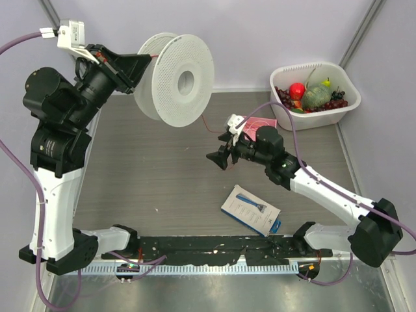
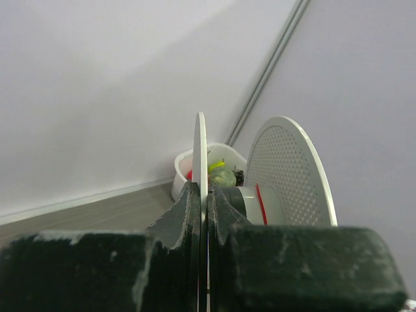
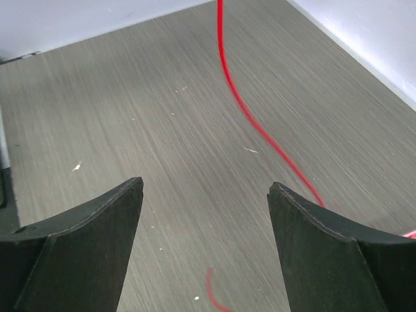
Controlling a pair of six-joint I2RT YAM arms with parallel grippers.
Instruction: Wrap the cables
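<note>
I should next lower my right gripper a little and turn it toward the red wire dropping from the spool (image 3: 252,118).
A large white perforated spool (image 1: 175,78) hangs in the air at the back left. My left gripper (image 1: 144,68) is shut on its near flange (image 2: 200,146); the jaws pinch the thin disc edge-on. One turn of the cables, a thin red wire (image 2: 260,203), lies on the spool's hub. From the spool the red wire (image 1: 204,123) drops to the table and runs toward my right gripper (image 1: 218,158). That gripper (image 3: 205,185) is open well above the table. The wire (image 3: 244,110) passes beside its right finger (image 3: 305,214), and nothing sits between the jaws.
A white basket (image 1: 348,81) of fruit stands at the back right and also shows past the spool (image 2: 182,170). A pink open box with red wire in it lies under the right arm. A blue-and-white package (image 1: 250,210) lies near the front. A black strip (image 1: 214,250) runs along the near edge.
</note>
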